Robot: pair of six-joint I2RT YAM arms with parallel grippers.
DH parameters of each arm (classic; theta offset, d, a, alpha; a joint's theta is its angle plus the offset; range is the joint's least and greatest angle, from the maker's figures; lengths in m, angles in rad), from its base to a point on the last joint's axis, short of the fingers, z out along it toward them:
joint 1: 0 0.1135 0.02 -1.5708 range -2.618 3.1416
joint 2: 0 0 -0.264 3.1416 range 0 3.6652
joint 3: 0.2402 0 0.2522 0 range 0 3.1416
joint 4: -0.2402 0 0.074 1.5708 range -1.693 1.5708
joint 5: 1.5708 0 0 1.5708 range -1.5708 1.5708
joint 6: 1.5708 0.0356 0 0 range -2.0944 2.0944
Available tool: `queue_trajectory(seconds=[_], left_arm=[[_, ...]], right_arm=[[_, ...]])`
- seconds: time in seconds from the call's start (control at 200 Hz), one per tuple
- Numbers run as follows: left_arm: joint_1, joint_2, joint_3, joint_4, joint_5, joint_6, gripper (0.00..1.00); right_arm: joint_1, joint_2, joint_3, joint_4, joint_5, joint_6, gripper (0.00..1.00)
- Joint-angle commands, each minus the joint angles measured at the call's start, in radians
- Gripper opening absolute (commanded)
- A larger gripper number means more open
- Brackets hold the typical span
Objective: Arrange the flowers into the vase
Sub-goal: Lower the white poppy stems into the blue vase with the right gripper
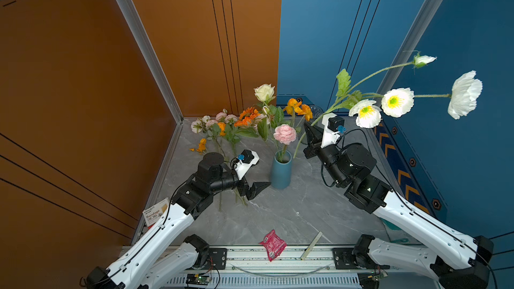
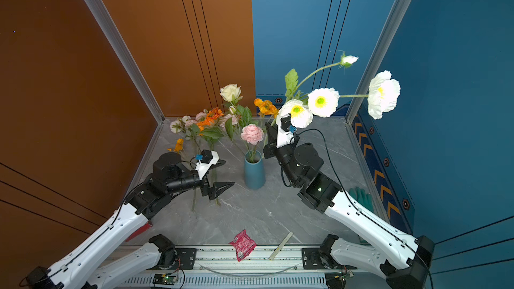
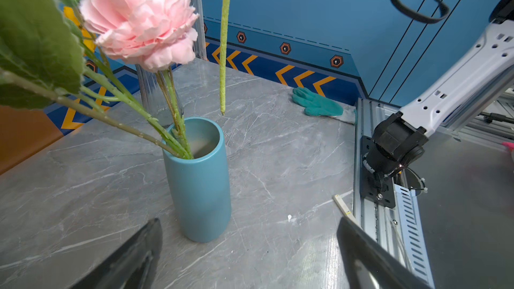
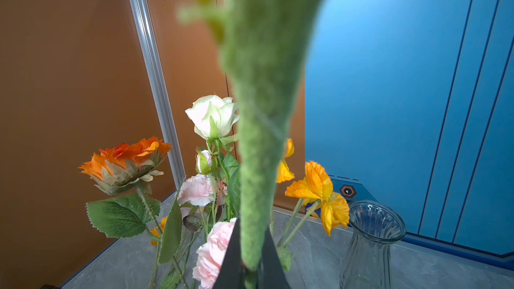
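Note:
The lower end of the white flower's stem still hangs beside the vase's rim. My right gripper will move down and across to the blue vase's opening [image 1: 283, 157] next and let go of the stem inside.
A blue vase [image 1: 281, 172] [image 2: 254, 172] [image 3: 199, 179] stands mid-table with a pink ruffled flower [image 1: 284, 134] [image 3: 139, 18] and other leafy stems in it. My right gripper [image 1: 308, 127] [image 2: 268, 132] [image 4: 251, 227] is shut on the fuzzy green stem of a white flower spray [image 1: 397, 102] [image 2: 322, 102], held up and leaning right. In the left wrist view the stem's lower end [image 3: 223, 79] hangs beside the vase mouth, outside it. My left gripper [image 1: 261, 175] [image 2: 226, 173] [image 3: 250, 222] is open and empty, just left of the vase. More flowers [image 1: 230, 126] [image 4: 125, 162] lie at the back left.
A clear glass vase [image 4: 370, 246] [image 3: 161, 101] stands behind the blue one, near the right gripper. A red packet [image 1: 274, 244] and a pale stick [image 1: 311, 246] lie at the front edge. A green glove [image 3: 317, 104] lies at the right wall, a bandage box [image 1: 154, 212] at the left.

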Motion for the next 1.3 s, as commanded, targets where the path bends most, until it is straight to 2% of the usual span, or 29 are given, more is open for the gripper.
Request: queue_trajectory(seconds=[0.0,0.165,0.325,0.465,0.836,1.011,1.111,1.176,1.296], left_arm=[[0.008,0.036,0.044,-0.022,0.012,0.060,0.98],[0.009,0.061,0.047,-0.013,0.021,0.060,0.98],[0.011,0.023,-0.015,0.054,-0.040,0.048,0.98],[0.012,-0.001,-0.028,0.063,-0.066,0.040,0.98],[0.021,0.016,-0.024,0.052,-0.057,0.032,0.98],[0.028,0.018,-0.023,0.051,-0.055,0.029,0.98],[0.034,0.019,-0.022,0.051,-0.050,0.027,0.98],[0.036,0.018,-0.022,0.050,-0.046,0.027,0.98],[0.042,0.009,-0.021,0.053,-0.042,0.023,0.98]], right_arm=[[-0.006,0.026,0.010,0.067,-0.050,0.065,0.00],[-0.011,0.073,0.002,0.124,-0.062,0.093,0.00],[-0.011,0.122,0.009,0.136,-0.085,0.104,0.00],[-0.009,0.139,-0.053,0.159,-0.089,0.091,0.00],[-0.005,0.150,-0.378,0.574,-0.086,0.071,0.00],[-0.005,0.221,-0.426,0.701,-0.089,0.089,0.00],[0.001,0.261,-0.428,0.729,-0.096,0.105,0.04],[0.009,0.278,-0.429,0.733,-0.096,0.105,0.12],[0.015,0.285,-0.422,0.689,-0.099,0.117,0.17]])
